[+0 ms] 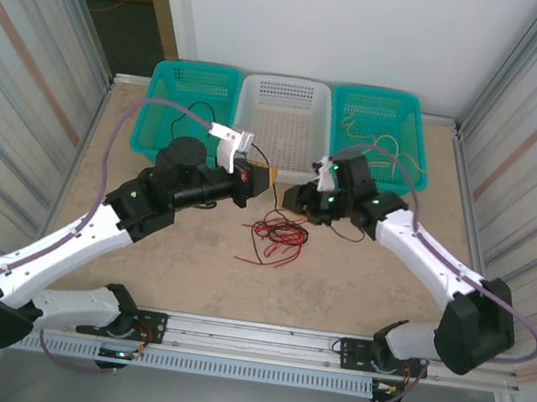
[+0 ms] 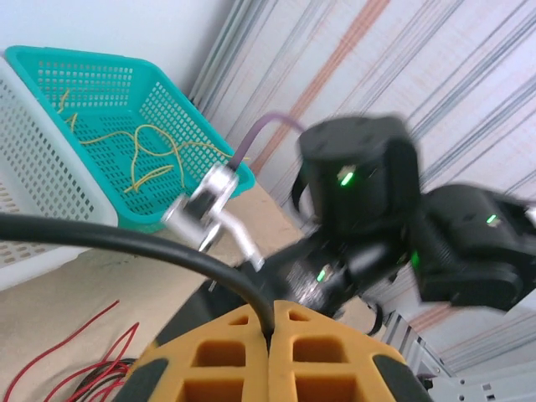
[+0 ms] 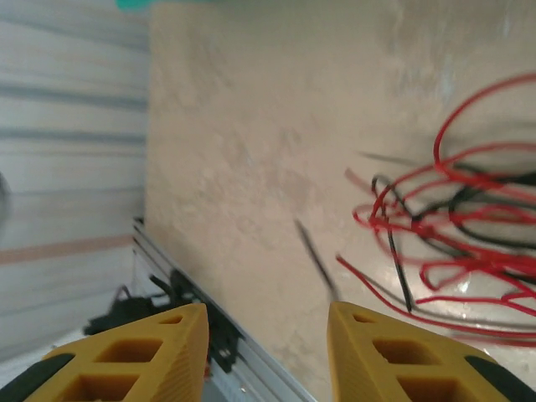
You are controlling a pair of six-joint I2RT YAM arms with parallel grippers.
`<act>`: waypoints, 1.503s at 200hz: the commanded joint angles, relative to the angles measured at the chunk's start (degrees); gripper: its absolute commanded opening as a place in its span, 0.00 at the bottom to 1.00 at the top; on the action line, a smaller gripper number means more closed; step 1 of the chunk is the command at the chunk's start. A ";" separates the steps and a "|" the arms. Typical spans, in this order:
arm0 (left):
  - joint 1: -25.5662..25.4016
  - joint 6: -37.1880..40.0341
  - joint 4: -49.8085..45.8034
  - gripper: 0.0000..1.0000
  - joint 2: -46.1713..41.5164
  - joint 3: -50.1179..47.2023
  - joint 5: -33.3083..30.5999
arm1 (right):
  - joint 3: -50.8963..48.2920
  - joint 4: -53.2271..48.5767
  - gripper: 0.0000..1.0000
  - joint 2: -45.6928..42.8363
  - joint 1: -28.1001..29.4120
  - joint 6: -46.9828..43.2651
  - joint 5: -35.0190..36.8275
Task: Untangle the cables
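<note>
I will move my left gripper outward and over the teal basket that holds a black cable next, and let its cable go there, as it is black too.
A tangle of red and black cables (image 1: 279,233) lies on the table between the two arms. My left gripper (image 1: 258,175) hangs high above and left of it, shut on a black cable (image 2: 126,239) that runs from between its orange fingertips (image 2: 272,322) off to the left. My right gripper (image 1: 296,203) is open just right of the tangle, nothing between its fingers (image 3: 268,327). In the right wrist view the red and black cables (image 3: 452,243) spread on the table past the right finger, and a loose black end (image 3: 318,260) lies near it.
Three baskets stand in a row at the back: a teal one (image 1: 191,109) holding a black cable, a white one (image 1: 282,122), and a teal one (image 1: 376,126) with pale yellow cables (image 2: 142,151). A metal rail (image 1: 258,336) runs along the near edge. Striped walls close both sides.
</note>
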 commanded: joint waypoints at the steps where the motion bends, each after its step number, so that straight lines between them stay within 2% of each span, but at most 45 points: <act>1: -0.21 -1.06 -4.13 0.00 -1.59 4.03 -3.59 | -1.71 4.97 0.35 3.96 1.24 1.89 1.47; 18: 0.30 -1.11 -8.65 0.00 -1.42 7.43 -5.61 | -2.53 4.75 0.26 7.93 1.91 2.48 2.18; 38: 2.89 -1.88 -12.59 0.00 -1.40 11.01 -3.90 | -2.71 3.75 0.19 11.71 2.53 2.20 2.89; 64: 8.07 -1.27 -22.31 0.00 -0.49 17.45 -4.71 | -2.73 2.64 0.18 11.36 2.46 1.77 4.36; 85: 16.02 -1.01 -29.50 0.00 2.22 21.92 -2.75 | -0.57 -1.41 0.19 9.31 2.56 -0.19 6.55; 107: 24.71 1.11 -29.30 0.00 5.37 23.41 2.59 | 1.67 -5.83 0.20 6.44 2.64 -2.23 8.98; 144: 33.50 2.85 -21.75 0.00 11.47 24.11 7.17 | 3.22 -9.16 0.21 1.28 2.84 -2.83 11.20; 177: 36.80 4.36 -21.20 0.00 20.75 31.62 8.57 | 3.64 -9.70 0.22 -1.84 3.80 -2.36 11.84; 243: 39.04 7.40 -25.67 0.00 35.82 46.80 6.95 | 5.44 -11.57 0.18 -3.89 4.28 -3.15 14.29; 267: 40.49 6.35 -25.58 0.20 39.90 47.79 6.18 | 6.81 -13.09 0.17 -4.09 4.29 -3.88 15.19; 288: 41.77 5.26 -25.60 0.56 42.74 47.77 8.25 | 7.52 -14.16 0.17 -5.02 4.26 -4.27 16.28; 297: 42.28 5.32 -24.72 0.65 43.54 47.63 11.96 | 7.71 -14.27 0.17 -5.29 4.23 -4.58 16.50; 300: 42.39 5.43 -24.55 0.78 43.76 47.51 13.24 | 7.77 -14.27 0.18 -5.33 4.17 -4.68 16.60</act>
